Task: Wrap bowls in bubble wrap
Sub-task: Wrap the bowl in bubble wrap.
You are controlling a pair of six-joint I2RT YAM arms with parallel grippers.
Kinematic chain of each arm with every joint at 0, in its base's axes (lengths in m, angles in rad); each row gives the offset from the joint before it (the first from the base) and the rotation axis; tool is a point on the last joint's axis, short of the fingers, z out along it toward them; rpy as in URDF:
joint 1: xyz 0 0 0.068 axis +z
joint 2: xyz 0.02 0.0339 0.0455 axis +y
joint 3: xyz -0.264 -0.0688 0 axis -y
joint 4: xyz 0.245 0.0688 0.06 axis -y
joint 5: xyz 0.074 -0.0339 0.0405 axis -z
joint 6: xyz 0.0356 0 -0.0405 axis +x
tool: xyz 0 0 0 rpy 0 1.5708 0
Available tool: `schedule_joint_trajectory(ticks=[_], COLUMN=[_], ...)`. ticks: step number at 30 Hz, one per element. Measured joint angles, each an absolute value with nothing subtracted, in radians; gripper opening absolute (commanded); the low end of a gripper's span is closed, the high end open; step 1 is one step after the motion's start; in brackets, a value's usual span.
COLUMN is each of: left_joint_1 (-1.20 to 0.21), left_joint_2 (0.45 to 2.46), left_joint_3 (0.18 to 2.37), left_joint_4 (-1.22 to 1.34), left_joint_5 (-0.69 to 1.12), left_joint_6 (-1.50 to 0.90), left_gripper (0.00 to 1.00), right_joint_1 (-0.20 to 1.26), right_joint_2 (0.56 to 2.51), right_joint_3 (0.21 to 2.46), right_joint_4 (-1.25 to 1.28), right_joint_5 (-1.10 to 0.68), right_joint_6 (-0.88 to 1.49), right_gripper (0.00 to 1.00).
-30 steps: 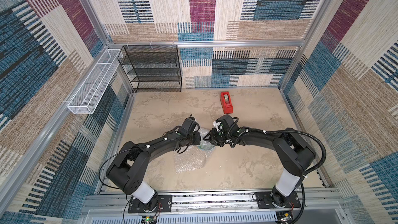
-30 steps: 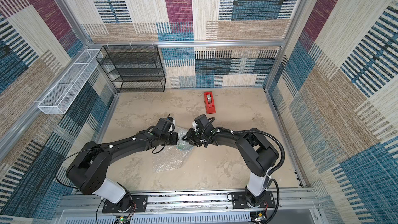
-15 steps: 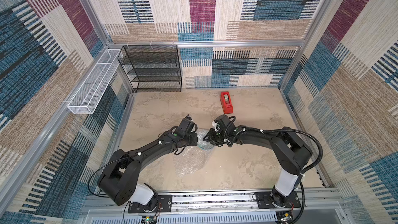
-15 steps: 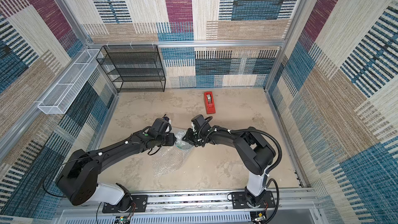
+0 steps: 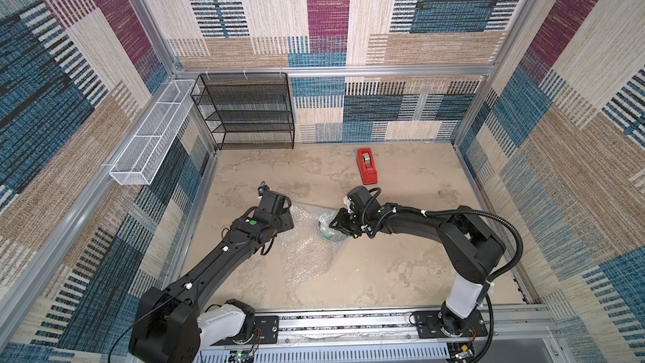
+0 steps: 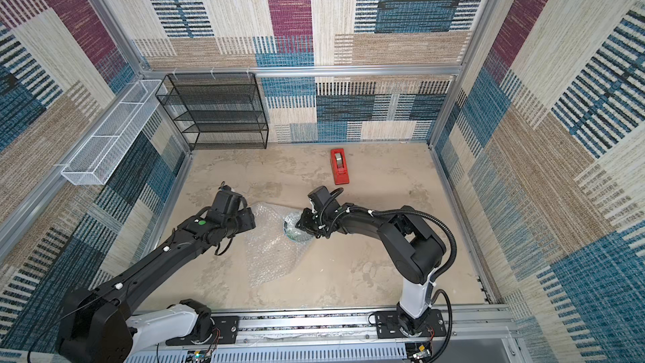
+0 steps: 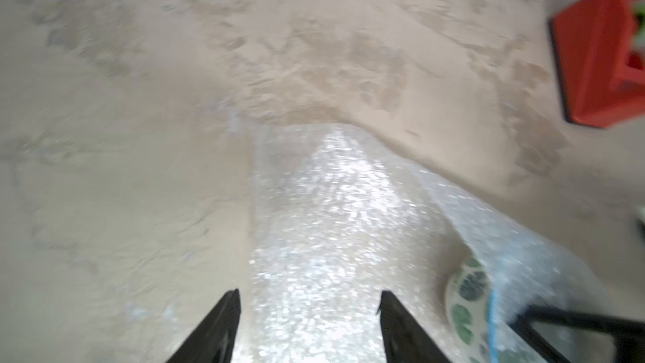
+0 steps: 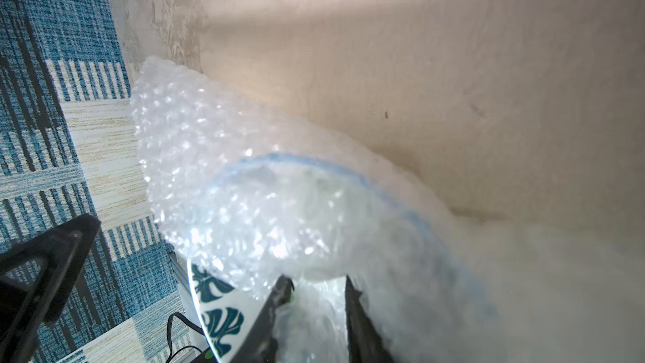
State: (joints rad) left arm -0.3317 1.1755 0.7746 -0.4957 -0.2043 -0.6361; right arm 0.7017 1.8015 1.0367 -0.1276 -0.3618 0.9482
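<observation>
My left gripper lowers its open fingers astride the bubble wrap's edge near its far corner (image 6: pixel 256 207) (image 7: pixel 256 178) below and closes next, because this bubble wrap side lies unfolded.
The bowl (image 5: pixel 328 231) (image 6: pixel 292 229), white with dark green leaves, rests on the clear bubble wrap (image 5: pixel 305 256) (image 6: pixel 267 256) in the middle of the table. A flap of wrap lies over it. My right gripper (image 5: pixel 335 225) (image 8: pixel 317 281) is shut on the bowl's right rim through the wrap; the leaf-patterned outer side (image 8: pixel 216 309) shows beside one finger. My left gripper (image 5: pixel 290 217) (image 7: pixel 310 295) hangs open to the bowl's left, over the sheet's left part, with nothing between its fingers. The bowl's edge (image 7: pixel 466 295) shows past one finger.
A red tape dispenser (image 5: pixel 367 166) (image 6: pixel 339 166) (image 7: pixel 600 57) stands behind the bowl. A black mesh shelf (image 5: pixel 251 113) stands at the back left, and a white wire basket (image 5: pixel 150 134) hangs on the left wall.
My left gripper has opened, let go of the bubble wrap and drawn back to the left, away from the bowl. The right gripper has kept its grip and barely moved.
</observation>
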Motion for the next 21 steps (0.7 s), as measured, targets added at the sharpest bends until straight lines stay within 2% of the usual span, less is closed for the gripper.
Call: schedule_joint_trajectory(ticks=[7, 14, 21], left_joint_1=[-0.185, -0.141, -0.119], left_joint_2=[1.278, 1.47, 1.581], left_joint_3=[0.748, 0.799, 0.86], left_joint_4=[-0.483, -0.373, -0.272], left_joint_5=[-0.123, -0.018, 0.068], left_joint_6=[-0.653, -0.641, -0.615], left_gripper=[0.72, 0.72, 0.73], right_joint_1=[0.714, 0.719, 0.72], right_joint_2=[1.801, 1.797, 1.797], right_joint_3=[1.048, 1.05, 1.05], right_joint_4=[-0.137, -0.144, -0.148], right_joint_5=[-0.344, -0.33, -0.326], right_joint_6=[0.941, 0.941, 0.941], right_gripper=[0.31, 0.31, 0.31])
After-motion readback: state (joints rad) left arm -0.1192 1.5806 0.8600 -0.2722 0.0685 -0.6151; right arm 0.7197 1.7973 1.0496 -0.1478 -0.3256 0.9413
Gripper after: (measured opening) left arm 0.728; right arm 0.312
